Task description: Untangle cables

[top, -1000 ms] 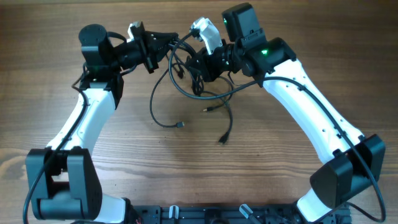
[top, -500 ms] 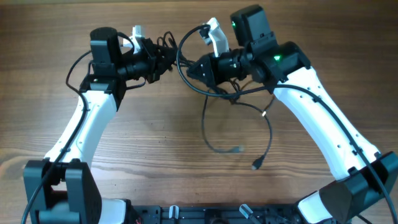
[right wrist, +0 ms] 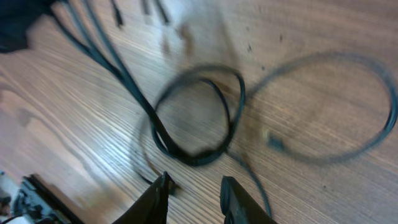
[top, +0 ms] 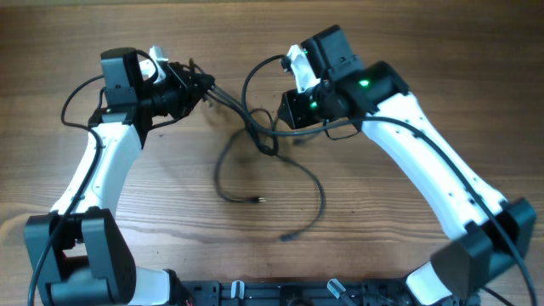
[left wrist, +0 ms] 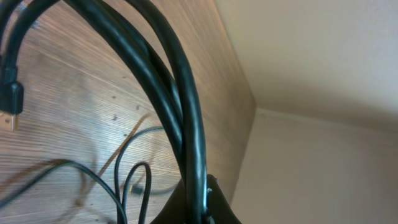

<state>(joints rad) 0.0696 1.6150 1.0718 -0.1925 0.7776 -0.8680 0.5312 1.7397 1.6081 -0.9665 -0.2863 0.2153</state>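
Note:
The held bundle point(top: 206, 88) point(left wrist: 195, 198) hangs above the table, so the robot's left gripper will lower and tilt down next, drawing back and to the left in the overhead view.
The cables point(top: 255, 140) are thin black cords in loose loops on the wooden table between my grippers. Two plug ends point(top: 259, 201) trail toward the front. My left gripper point(top: 202, 85) is shut on a bundle of the cords, which run right from it down to the table. In the left wrist view the cords point(left wrist: 186, 93) arch over and pass between the jaws point(left wrist: 202, 202). My right gripper point(top: 285, 109) is open and empty just right of the tangle. In the right wrist view its fingers point(right wrist: 194, 186) hover over a small cable loop point(right wrist: 193, 158).
The wooden table point(top: 382, 238) lies all round the tangle. Its far edge meets a beige wall point(left wrist: 323, 74) in the left wrist view. A wider cable loop point(right wrist: 385, 118) lies to the right of the small one.
My left gripper has pulled back to the left with the cords. The tangle has shifted left and spread lower on the table. The cords no longer hang from my right gripper.

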